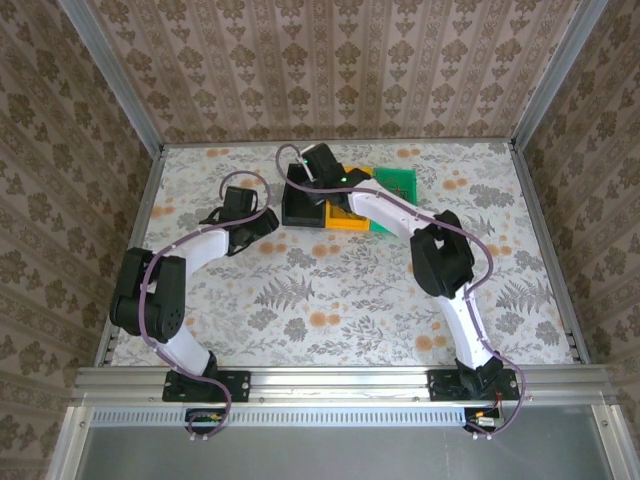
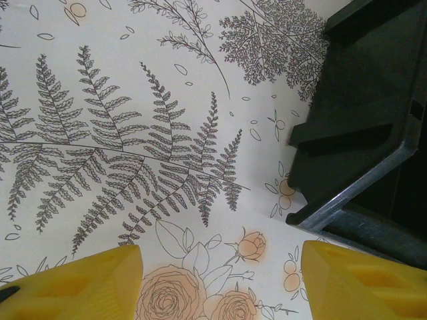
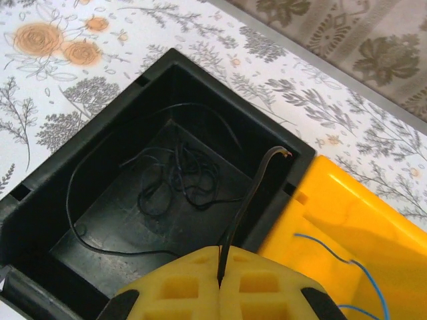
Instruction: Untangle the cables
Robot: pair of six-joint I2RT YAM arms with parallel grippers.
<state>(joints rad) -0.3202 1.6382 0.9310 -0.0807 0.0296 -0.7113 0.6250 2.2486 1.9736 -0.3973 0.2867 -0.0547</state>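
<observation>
I will next move my right gripper away from the yellow bin (image 3: pixel 373 220), over the black bin's bottom, and let go of the cable, because the cable's loose end curls near the yellow bin's rim.
My right gripper (image 3: pixel 219 267) is shut on a thin dark cable (image 3: pixel 250 193) whose free end curls up over the black bin (image 3: pixel 40 180). Inside that bin lies a loose tangle of dark cables (image 3: pixel 177 177), with one long strand looping round the floor. Thin blue cables (image 3: pixel 347 267) lie in the yellow bin (image 3: pixel 373 220) beside it. In the top view the right gripper (image 1: pixel 312 172) hangs over the black bin (image 1: pixel 300 205). My left gripper (image 2: pixel 223 280) stands open just above the bare tablecloth, with the black bin's corner (image 2: pixel 360 120) to its right and nothing between its yellow fingers (image 2: pixel 80 283).
A green bin (image 1: pixel 395 183) stands to the right of the yellow bin (image 1: pixel 345 215) at the table's back middle. Aluminium rails and patterned walls close in the table on three sides. The floral tablecloth (image 1: pixel 330 290) stretches open in front of the bins.
</observation>
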